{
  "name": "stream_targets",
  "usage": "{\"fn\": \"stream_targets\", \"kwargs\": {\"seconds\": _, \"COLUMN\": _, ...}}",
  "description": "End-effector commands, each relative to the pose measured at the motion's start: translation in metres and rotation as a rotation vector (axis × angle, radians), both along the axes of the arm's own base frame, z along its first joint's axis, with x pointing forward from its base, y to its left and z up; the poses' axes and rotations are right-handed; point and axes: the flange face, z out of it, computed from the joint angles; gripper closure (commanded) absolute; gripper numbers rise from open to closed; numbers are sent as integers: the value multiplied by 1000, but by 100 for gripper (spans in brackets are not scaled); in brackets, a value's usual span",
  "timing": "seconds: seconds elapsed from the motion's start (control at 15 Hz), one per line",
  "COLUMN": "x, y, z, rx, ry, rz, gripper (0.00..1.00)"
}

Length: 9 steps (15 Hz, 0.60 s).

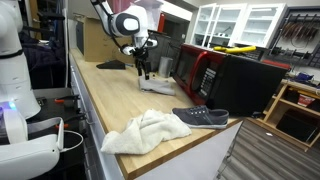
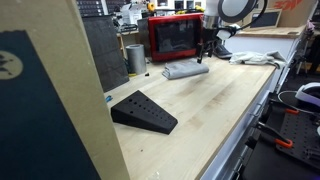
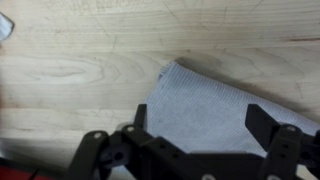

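Note:
I will next lower my gripper onto the corner end of the grey cloth [image 1: 157,87] [image 3: 205,115] and close it there, because that end of the cloth is already between my spread fingers below.
My gripper [image 1: 144,70] hangs open just above a folded grey cloth [image 1: 157,87] on the wooden bench top, in front of a red microwave [image 1: 200,72]. In the wrist view the grey cloth [image 3: 205,115] fills the space between my two spread fingers [image 3: 200,125], which hold nothing. In an exterior view the gripper [image 2: 203,55] is over the same grey cloth [image 2: 184,70], next to the red microwave [image 2: 172,38].
A crumpled white towel [image 1: 143,131] and a dark grey shoe [image 1: 201,117] lie near the bench's front end. A black wedge-shaped block [image 2: 143,111] lies on the bench. A metal cup [image 2: 135,57] stands beside the microwave. A cardboard box [image 2: 50,90] stands close by.

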Motion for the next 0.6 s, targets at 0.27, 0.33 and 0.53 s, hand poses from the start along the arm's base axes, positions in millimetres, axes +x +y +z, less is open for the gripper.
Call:
{"fn": "stream_targets", "kwargs": {"seconds": 0.27, "x": 27, "y": -1, "z": -34, "rx": 0, "ry": 83, "rz": 132, "gripper": 0}}
{"fn": "stream_targets", "kwargs": {"seconds": 0.33, "x": 28, "y": -3, "z": -41, "rx": 9, "ry": 94, "rz": 135, "gripper": 0}}
{"fn": "stream_targets", "kwargs": {"seconds": 0.53, "x": 36, "y": -6, "z": -50, "rx": 45, "ry": 102, "rz": 124, "gripper": 17}}
